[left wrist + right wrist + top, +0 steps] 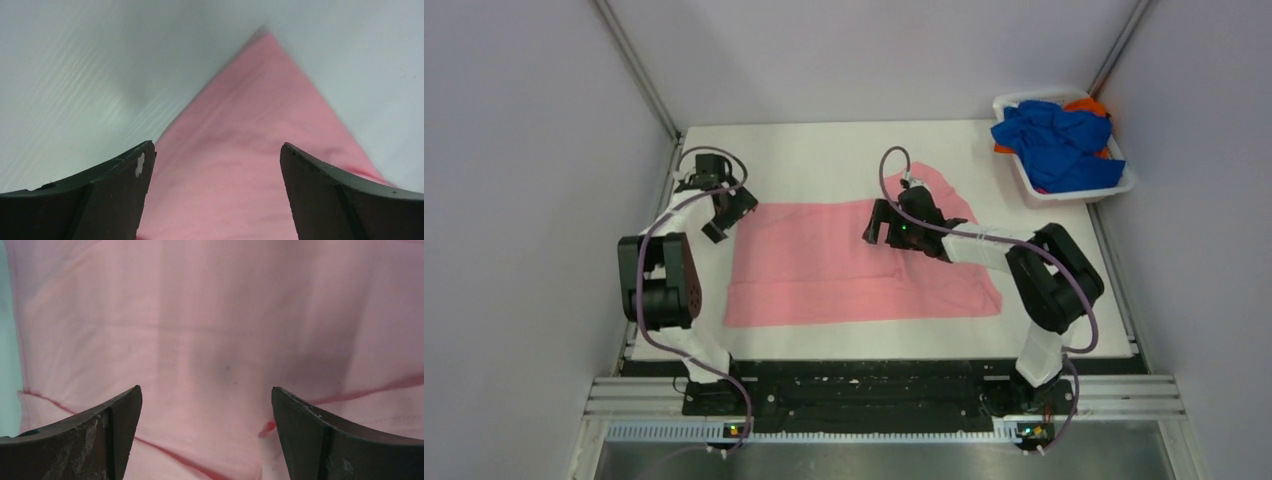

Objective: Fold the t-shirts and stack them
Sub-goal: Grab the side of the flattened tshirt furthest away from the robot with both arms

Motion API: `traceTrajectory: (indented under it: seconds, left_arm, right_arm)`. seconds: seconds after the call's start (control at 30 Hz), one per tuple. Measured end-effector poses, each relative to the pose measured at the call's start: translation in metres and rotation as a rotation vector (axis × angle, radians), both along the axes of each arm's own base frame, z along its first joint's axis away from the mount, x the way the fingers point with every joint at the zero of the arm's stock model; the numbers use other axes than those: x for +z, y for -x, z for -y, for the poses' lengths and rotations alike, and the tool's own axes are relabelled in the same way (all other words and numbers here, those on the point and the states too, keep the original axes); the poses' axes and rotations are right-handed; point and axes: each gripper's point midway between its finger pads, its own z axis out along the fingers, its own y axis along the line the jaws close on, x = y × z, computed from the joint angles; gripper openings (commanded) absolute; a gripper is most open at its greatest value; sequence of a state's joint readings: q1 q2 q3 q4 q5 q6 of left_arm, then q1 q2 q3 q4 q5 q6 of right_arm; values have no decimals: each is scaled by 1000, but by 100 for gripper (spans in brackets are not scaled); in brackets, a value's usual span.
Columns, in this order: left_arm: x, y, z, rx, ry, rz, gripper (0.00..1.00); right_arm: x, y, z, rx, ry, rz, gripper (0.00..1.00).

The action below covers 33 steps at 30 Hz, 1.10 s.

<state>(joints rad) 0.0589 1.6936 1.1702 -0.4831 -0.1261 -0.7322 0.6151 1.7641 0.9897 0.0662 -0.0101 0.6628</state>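
Note:
The robot's left gripper will go down and outward onto the pink shirt's pointed far corner (265, 42), as that corner is still ahead of its open fingers.
A light pink t-shirt (844, 265) lies spread flat on the white table. My left gripper (724, 212) is open and empty over the shirt's far left corner; in the left wrist view the pink cloth (240, 165) comes to a point between the fingers. My right gripper (879, 225) is open and empty over the shirt's far edge near the middle; the right wrist view shows pink cloth (200, 340) with fold lines below it. Royal blue t-shirts (1059, 140) and an orange one (1089, 104) lie heaped in the basket.
A white plastic basket (1024, 182) stands at the table's far right corner. White walls enclose the table (824, 155) on the left, back and right. The arm bases sit on a black rail at the near edge.

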Motion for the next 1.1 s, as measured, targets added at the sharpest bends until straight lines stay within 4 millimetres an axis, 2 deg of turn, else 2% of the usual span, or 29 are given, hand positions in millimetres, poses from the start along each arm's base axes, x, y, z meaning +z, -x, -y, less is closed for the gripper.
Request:
traceTrajectory:
  seconds: [0.17, 0.33, 0.43, 0.53, 0.67, 0.83, 0.93, 1.03, 1.1]
  left_arm:
    - [-11, -41, -8, -15, -18, -28, 90]
    - [-21, -65, -9, -46, -26, -59, 77]
    - [-28, -79, -11, -58, -36, -81, 71]
    - [-37, -91, -13, -69, -45, -101, 58]
    - [-43, -104, -13, -87, -43, -113, 55]
    - [-43, -106, -14, -91, -48, -121, 50]
    - [-44, -103, -14, -93, -50, -133, 47]
    - [-45, -101, -12, -103, -53, -142, 45]
    - [-45, -100, -11, -110, -59, -148, 39]
  right_arm:
    - [9, -24, -8, 5, 33, 46, 99]
    - [34, -51, -2, -14, 45, 118, 99]
    - [37, -68, 20, -57, 61, 134, 99]
    - [35, -85, 53, -123, 86, 134, 99]
    - [47, -108, 82, -189, 107, 168, 99]
    - [73, -151, 89, -229, 119, 252, 99]
    - [78, -184, 85, -234, 154, 293, 99]
    - [70, -213, 82, -243, 201, 315, 99]
    - [59, -229, 81, -249, 236, 314, 99]
